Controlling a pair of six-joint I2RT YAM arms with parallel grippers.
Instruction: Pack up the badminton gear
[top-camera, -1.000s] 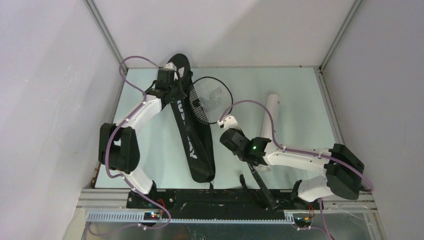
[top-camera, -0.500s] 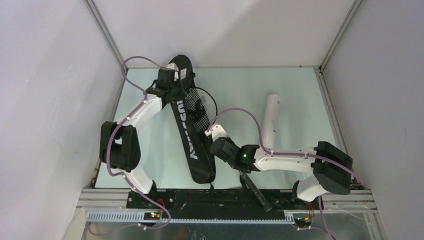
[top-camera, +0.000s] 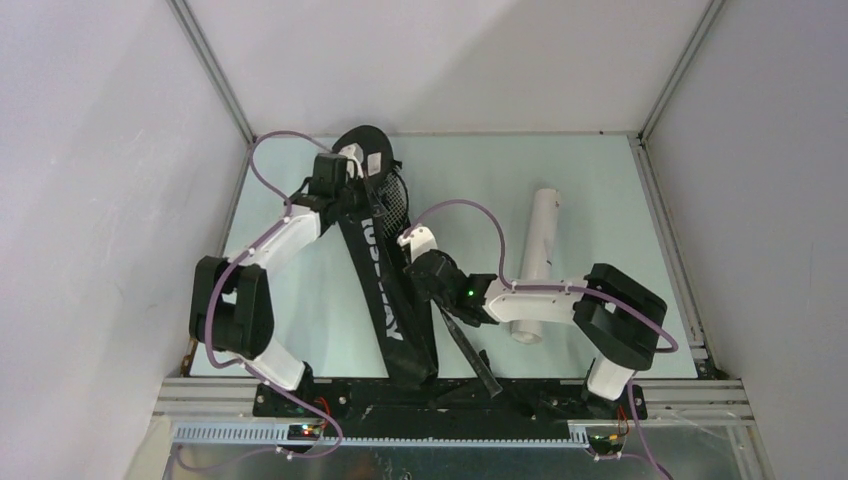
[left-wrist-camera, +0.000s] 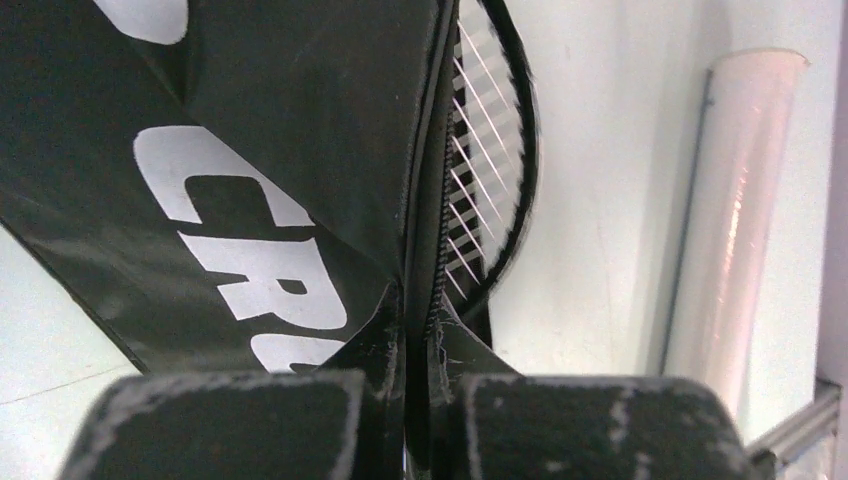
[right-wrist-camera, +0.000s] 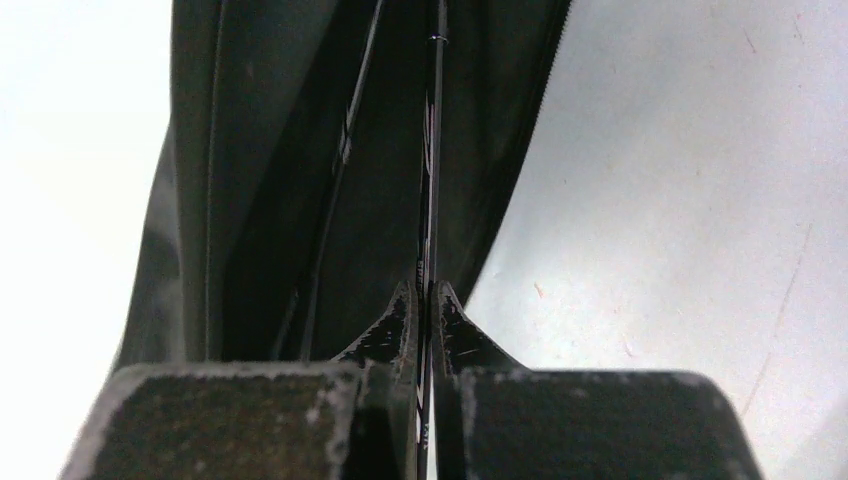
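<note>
Next, my left gripper should keep the zipper edge raised for the racket handle still outside, then release the zipper edge close to where it is now and move back to the bag's middle (top-camera: 385, 278).
The black CROSSWAY racket bag (top-camera: 385, 290) lies lengthwise on the table, its wide end at the back. My left gripper (top-camera: 352, 183) is shut on the bag's zipper edge (left-wrist-camera: 428, 300) near the wide end and holds it up. My right gripper (top-camera: 412, 248) is shut on the thin shaft of a racket (right-wrist-camera: 432, 200). The racket's head (top-camera: 396, 196) is mostly inside the bag; its strings (left-wrist-camera: 485, 170) show past the zipper edge. Its black handle (top-camera: 472, 358) points toward the near edge. The long white tube (top-camera: 536, 252) lies to the right. No shuttlecocks are in view.
White walls close in the table on the left, back and right. The right arm's elbow (top-camera: 620, 325) hangs over the table's right front part. A black rail (top-camera: 440, 395) runs along the near edge.
My right gripper has moved left and back with the racket, sliding its head from beside the bag into the opening. The left gripper has kept hold of the bag's edge, shifting slightly.
</note>
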